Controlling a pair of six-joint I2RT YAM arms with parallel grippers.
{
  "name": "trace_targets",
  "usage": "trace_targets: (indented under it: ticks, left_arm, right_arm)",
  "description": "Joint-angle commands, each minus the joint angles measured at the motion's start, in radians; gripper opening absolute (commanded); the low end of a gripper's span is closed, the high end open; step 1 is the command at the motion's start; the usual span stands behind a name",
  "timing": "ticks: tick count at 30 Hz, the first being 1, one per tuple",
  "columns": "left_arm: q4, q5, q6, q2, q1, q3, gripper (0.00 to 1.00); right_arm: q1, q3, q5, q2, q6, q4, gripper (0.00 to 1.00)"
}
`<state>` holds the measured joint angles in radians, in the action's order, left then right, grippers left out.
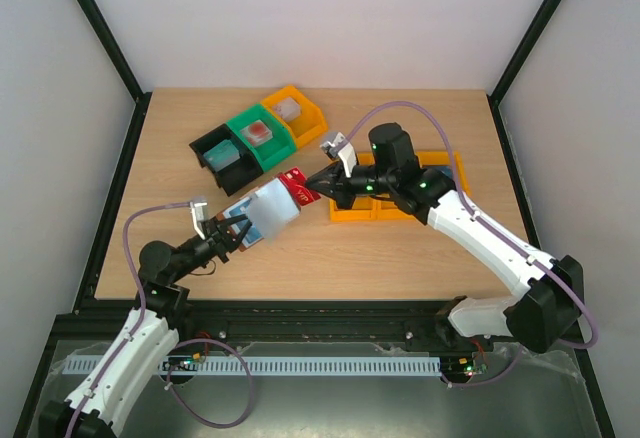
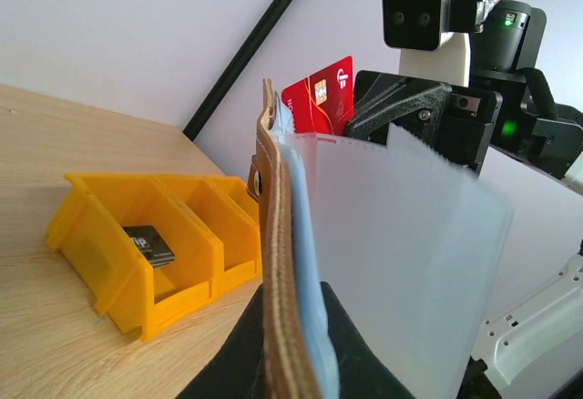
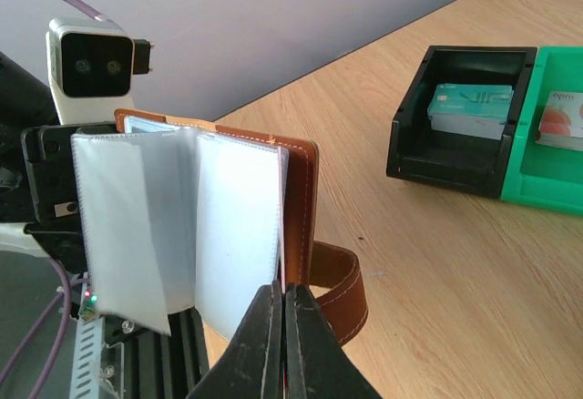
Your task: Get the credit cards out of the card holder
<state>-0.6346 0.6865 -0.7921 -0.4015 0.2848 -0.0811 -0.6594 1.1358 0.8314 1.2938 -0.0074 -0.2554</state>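
My left gripper tips downward next, lowers the card holder [image 1: 268,208] onto the bare tabletop below and releases it, as my right gripper grips the red card's end.
The card holder [image 1: 268,208] is a brown leather wallet held up over the table, its clear plastic sleeves [image 2: 392,262] fanned open. My left gripper [image 1: 235,236] is shut on its lower edge; in the left wrist view the black fingers [image 2: 228,363] squeeze the brown cover [image 2: 278,262] and pale blue lining. A red credit card [image 2: 319,98] sticks partly out of the far end of the holder. My right gripper [image 1: 318,186] is shut on that card's end. In the right wrist view its jaws [image 3: 284,294] meet on the thin card edge beside the cover [image 3: 299,199], and the snap tab [image 3: 342,281] hangs down.
At the back stands a row of bins: black [image 1: 218,153] with a teal card, green [image 1: 260,136] with a reddish card, orange [image 1: 292,110]. A yellow divided bin [image 1: 400,198] under my right arm holds a small dark card [image 2: 150,244].
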Motion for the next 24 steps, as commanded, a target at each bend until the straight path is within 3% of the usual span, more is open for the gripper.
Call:
trace_targets:
  ticks: [1, 6, 12, 17, 24]
  left_arm:
    - [-0.025, -0.010, 0.017, 0.007, -0.005, -0.015, 0.02]
    - [0.023, -0.049, 0.030, 0.001, -0.006, -0.023, 0.02]
    - [0.218, -0.137, -0.086, -0.190, 0.090, -0.080, 0.02]
    - [0.329, -0.256, -0.195, -0.424, 0.121, -0.049, 0.02]
    - [0.377, -0.321, -0.216, -0.564, 0.127, -0.041, 0.02]
  right_arm:
    - [0.005, 0.006, -0.013, 0.006, 0.006, -0.025, 0.02]
    - [0.040, 0.030, -0.150, 0.007, 0.066, -0.050, 0.02]
    - [0.063, 0.113, -0.538, -0.035, 0.120, -0.176, 0.02]
    - [0.063, 0.134, -0.539, -0.049, 0.088, -0.262, 0.02]
    - [0.063, 0.109, -0.449, -0.062, 0.058, -0.247, 0.02]
